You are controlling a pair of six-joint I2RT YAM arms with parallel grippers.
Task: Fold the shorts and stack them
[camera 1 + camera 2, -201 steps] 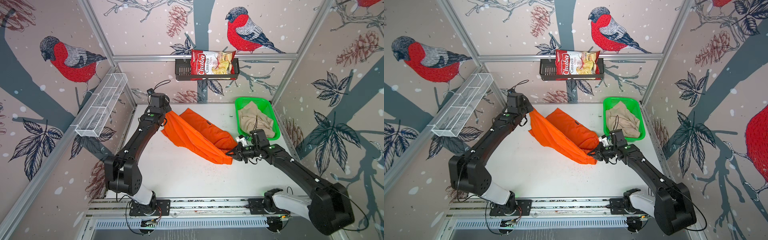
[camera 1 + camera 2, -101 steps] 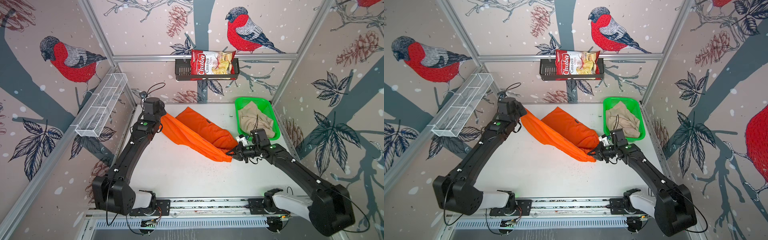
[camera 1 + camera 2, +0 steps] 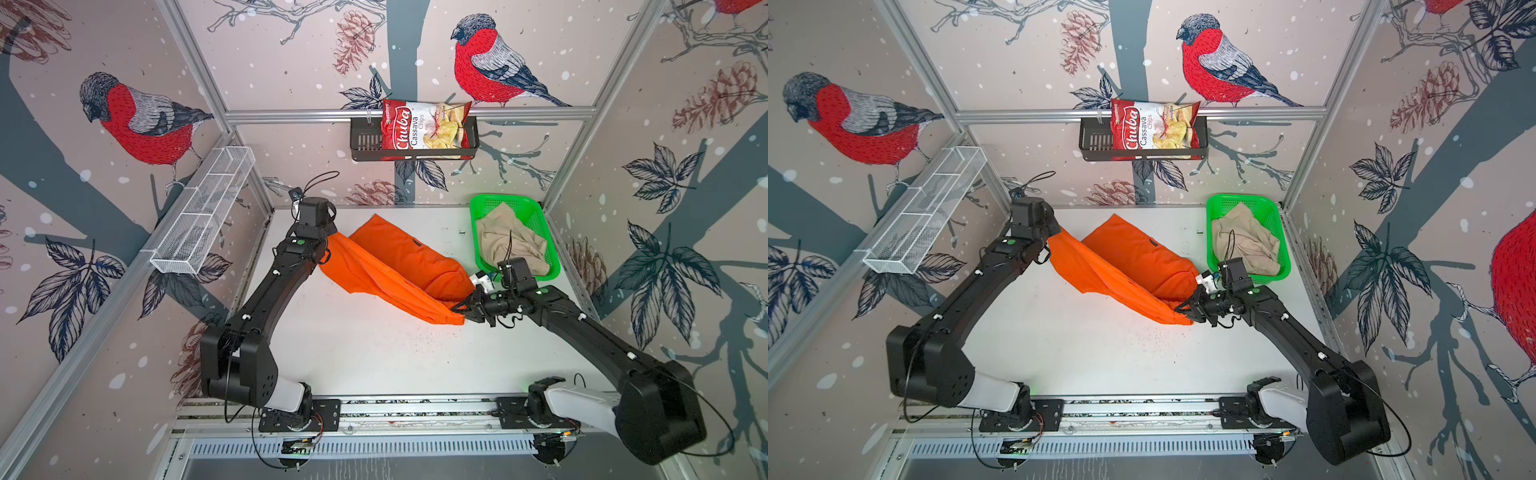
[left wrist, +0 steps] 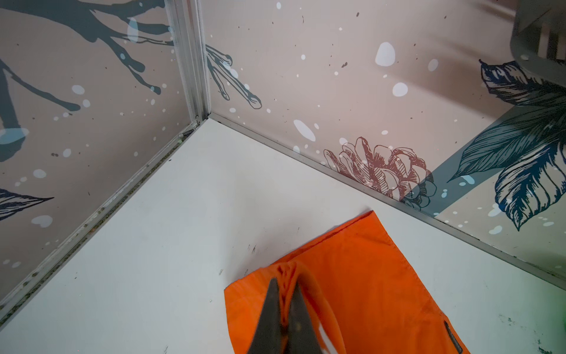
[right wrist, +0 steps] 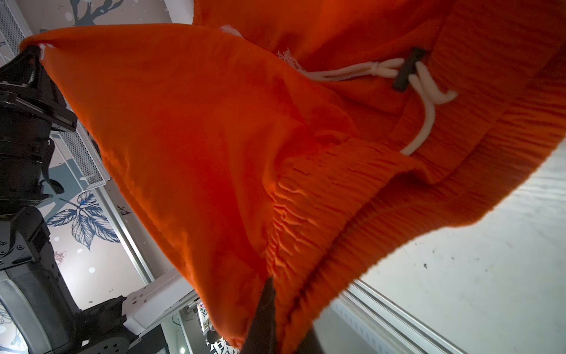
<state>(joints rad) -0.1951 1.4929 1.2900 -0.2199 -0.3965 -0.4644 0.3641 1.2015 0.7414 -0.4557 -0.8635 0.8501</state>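
My right gripper holds the gathered waistband and will next move it a little toward the green basket [image 3: 505, 199], over the lying waistband end [image 3: 464, 287], and release it, since that leg lies flat behind.
The orange shorts [image 3: 399, 266] [image 3: 1125, 266] hang stretched between my two grippers over the white table, with one leg lying flat behind. My left gripper [image 3: 331, 243] [image 3: 1054, 243] is shut on a bunched corner at the far left, and the left wrist view shows its jaws [image 4: 284, 283] pinching the orange shorts [image 4: 352, 275]. My right gripper [image 3: 457, 309] [image 3: 1180, 308] is shut on the gathered waistband. In the right wrist view cloth covers one finger of that gripper [image 5: 284, 306], and the white drawstring [image 5: 422, 92] dangles. The beige shorts [image 3: 509, 241] [image 3: 1244, 239] lie crumpled in the green basket [image 3: 505, 199].
The green basket [image 3: 1241, 197] stands at the table's back right corner, just behind my right wrist. A white wire shelf [image 3: 203, 212] juts from the left wall. A black rack with a chips bag [image 3: 424, 126] hangs on the back wall. Walls close in on three sides.
My left arm swung a little to the left with its corner of the orange shorts, then came partway back. The right gripper has stayed about where it was, still holding the waistband.
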